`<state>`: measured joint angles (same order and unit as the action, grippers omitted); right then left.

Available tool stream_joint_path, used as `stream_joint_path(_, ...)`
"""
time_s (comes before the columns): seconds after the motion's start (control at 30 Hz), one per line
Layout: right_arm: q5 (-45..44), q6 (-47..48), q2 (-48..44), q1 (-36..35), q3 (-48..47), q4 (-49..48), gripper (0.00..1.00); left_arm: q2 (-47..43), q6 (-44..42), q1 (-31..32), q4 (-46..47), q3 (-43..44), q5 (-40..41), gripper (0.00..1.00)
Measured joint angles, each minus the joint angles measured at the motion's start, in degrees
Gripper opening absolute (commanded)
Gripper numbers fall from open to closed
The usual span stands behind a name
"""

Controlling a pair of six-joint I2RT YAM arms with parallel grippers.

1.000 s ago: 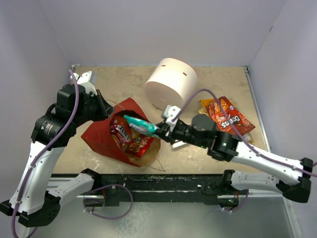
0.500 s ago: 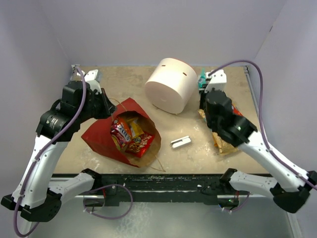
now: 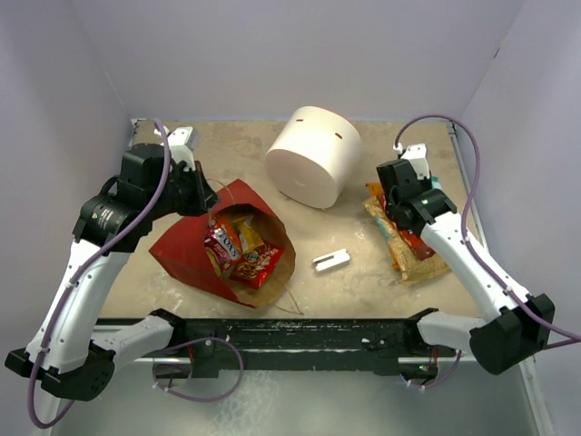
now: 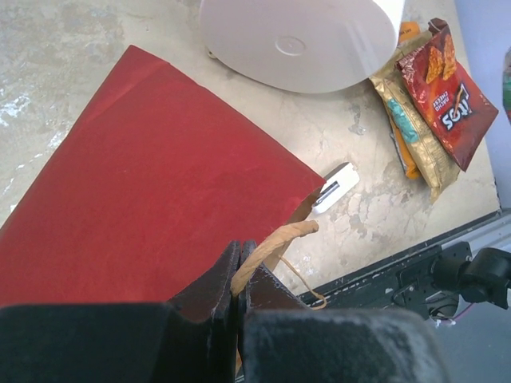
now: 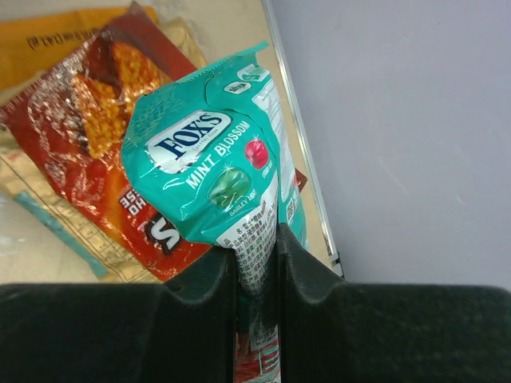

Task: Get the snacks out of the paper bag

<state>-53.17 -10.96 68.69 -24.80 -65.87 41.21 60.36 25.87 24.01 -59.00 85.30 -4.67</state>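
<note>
Next, my right gripper needs to lower and shift away from the wall over the red Doritos packet (image 5: 88, 120), since the teal mint packet (image 5: 211, 152) hangs at the pile's wall side.
The red paper bag (image 3: 186, 243) lies on its side, its brown mouth facing right, with red and yellow snacks (image 3: 238, 250) inside. My left gripper (image 3: 207, 205) is shut on the bag's twine handle (image 4: 275, 238) at the mouth's upper edge; the left wrist view shows the bag's red outside (image 4: 144, 183). My right gripper (image 5: 255, 263) is shut on a teal mint packet (image 5: 211, 152), held over the pile of snacks (image 3: 410, 247) at the right. The red Doritos packet (image 5: 88, 120) and an orange packet (image 5: 56, 36) lie below it. In the top view the right gripper (image 3: 419, 202) hides the teal packet.
A big white cylinder (image 3: 314, 156) lies on its side behind the bag. A small white plastic piece (image 3: 331, 261) lies between the bag and the pile. The right wall and the table's metal edge (image 5: 307, 183) are close beside the right gripper.
My right gripper has carried the teal packet from the bag's mouth across to the right, over the pile. My left gripper has kept hold of the handle.
</note>
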Motion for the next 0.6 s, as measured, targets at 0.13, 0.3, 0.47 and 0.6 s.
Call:
stream_joint_path(0.13, 0.74, 0.9, 3.56, 1.2, 1.77, -0.24, 0.0, 0.15, -0.2, 0.0, 0.66, -0.02, -1.05, 0.0)
stream_joint_path(0.3, 3.1, 2.71, 8.9, 2.12, 3.43, -4.68, 0.0, 0.44, -0.2, 0.0, 1.07, -0.02, -1.36, 0.0)
stream_joint_path(0.47, 6.27, 6.47, 14.14, 2.43, 6.47, -10.56, 0.0, 0.42, 0.04, 0.0, 1.07, -0.02, -1.33, 0.0)
stream_joint_path(0.6, 8.85, 7.85, 17.62, 2.43, 6.82, -12.46, 0.06, 0.44, 0.15, 0.0, 1.03, 0.11, -1.27, 0.0)
